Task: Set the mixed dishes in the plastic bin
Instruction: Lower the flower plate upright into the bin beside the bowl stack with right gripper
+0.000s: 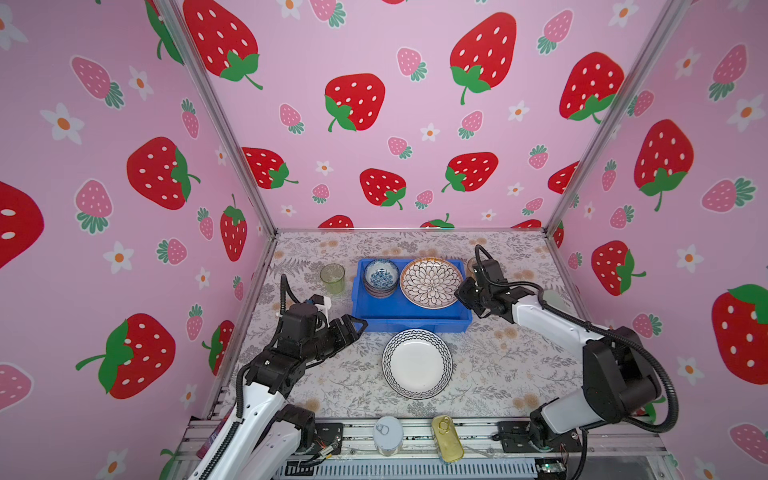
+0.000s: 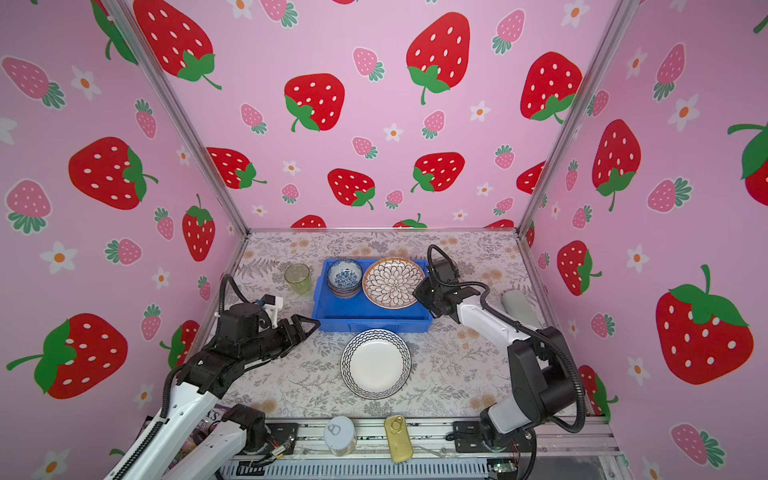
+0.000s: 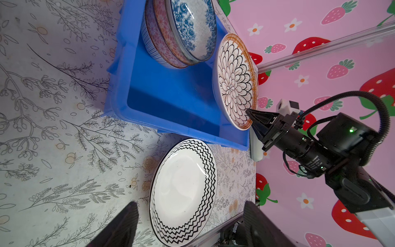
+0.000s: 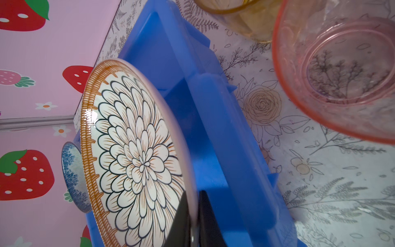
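My right gripper lowers the petal-patterned plate [image 1: 431, 282] next onto the bin's empty bottom beside the bowls, which lies below it, and then releases the plate's rim.
The blue plastic bin [image 1: 411, 323] sits mid-table and holds a stack of small patterned bowls [image 1: 380, 276], the blue-speckled one on top. My right gripper [image 4: 195, 220] is shut on the rim of the petal-patterned plate [image 1: 431, 282], which hangs tilted over the bin's right half. The white wavy-rimmed plate [image 1: 417, 363] lies flat on the table in front of the bin. My left gripper [image 1: 360, 328] stands open by the bin's front left corner, holding nothing. A green tumbler [image 1: 332, 278] stands left of the bin. Amber [image 4: 241, 19] and pink [image 4: 346, 70] tumblers stand right of it.
A silver round tin [image 1: 387, 434] and a gold oval tin [image 1: 447, 438] rest on the front rail. A purple bag [image 2: 212, 419] lies under the left arm. A pale cylinder [image 2: 517, 307] lies by the right wall. Strawberry-print walls close three sides.
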Action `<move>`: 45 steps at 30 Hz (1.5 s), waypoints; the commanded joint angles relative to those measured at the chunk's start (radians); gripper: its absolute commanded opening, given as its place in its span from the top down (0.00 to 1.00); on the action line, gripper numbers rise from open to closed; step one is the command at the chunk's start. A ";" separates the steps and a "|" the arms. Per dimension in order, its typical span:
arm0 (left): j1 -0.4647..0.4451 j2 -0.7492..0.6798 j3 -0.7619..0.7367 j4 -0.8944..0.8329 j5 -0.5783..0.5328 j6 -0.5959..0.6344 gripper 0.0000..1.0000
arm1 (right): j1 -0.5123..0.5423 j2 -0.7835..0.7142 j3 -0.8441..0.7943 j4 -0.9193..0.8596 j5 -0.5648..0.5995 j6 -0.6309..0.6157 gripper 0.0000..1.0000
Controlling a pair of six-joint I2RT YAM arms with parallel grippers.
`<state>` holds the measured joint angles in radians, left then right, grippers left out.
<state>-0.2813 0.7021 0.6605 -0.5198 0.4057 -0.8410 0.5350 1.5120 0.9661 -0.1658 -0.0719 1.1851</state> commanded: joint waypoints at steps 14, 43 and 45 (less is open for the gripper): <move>0.012 -0.005 -0.017 0.020 0.031 0.008 0.20 | 0.040 0.005 0.041 0.074 0.051 0.096 1.00; 0.036 -0.016 -0.049 0.017 0.051 0.017 0.20 | 0.049 0.113 0.045 0.104 0.065 0.143 0.91; 0.037 -0.019 -0.051 0.015 0.051 0.017 0.20 | 0.050 0.116 0.045 0.106 0.065 0.143 0.89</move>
<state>-0.2512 0.6968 0.6136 -0.5125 0.4389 -0.8337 0.5861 1.6241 0.9733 -0.1566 -0.0154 1.2770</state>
